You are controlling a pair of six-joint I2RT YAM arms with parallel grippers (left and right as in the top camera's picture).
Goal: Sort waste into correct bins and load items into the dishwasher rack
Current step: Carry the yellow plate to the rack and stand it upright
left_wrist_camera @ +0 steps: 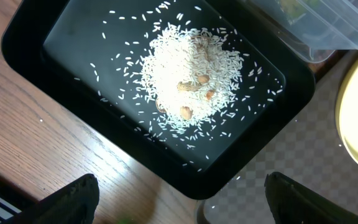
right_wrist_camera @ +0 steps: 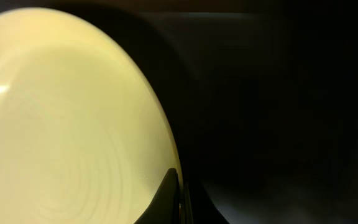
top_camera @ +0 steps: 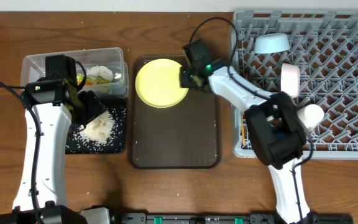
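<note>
The robot's right gripper should go up, turn the plate [top_camera: 160, 82] upright, and lower it to the corner of the rack beside the light blue bowl to let go, because that corner is empty.
The yellow plate [top_camera: 160, 82] lies at the far end of the brown serving tray [top_camera: 176, 137]. My right gripper [top_camera: 186, 78] is shut on the plate's right rim; in the right wrist view one finger [right_wrist_camera: 179, 199] lies over the plate's edge [right_wrist_camera: 67, 112]. My left gripper [top_camera: 92, 107] is open and empty above the black tray [top_camera: 79, 144], which holds a pile of rice scraps [left_wrist_camera: 191, 78]. The clear tub [top_camera: 42, 61] holds the wrapper and white paper [top_camera: 92, 78]. The grey rack [top_camera: 347, 74] holds the light blue bowl [top_camera: 272, 43], the white bowl [top_camera: 291, 79] and the pale cup [top_camera: 309, 115].
The black tray's near corner [left_wrist_camera: 229, 180] sits close to the brown serving tray [left_wrist_camera: 278, 180]. The clear tub [left_wrist_camera: 328, 25] overlaps the black tray's far end. Wooden sticks [top_camera: 246, 134] show at the rack's left edge under my right arm. Bare wood lies in front.
</note>
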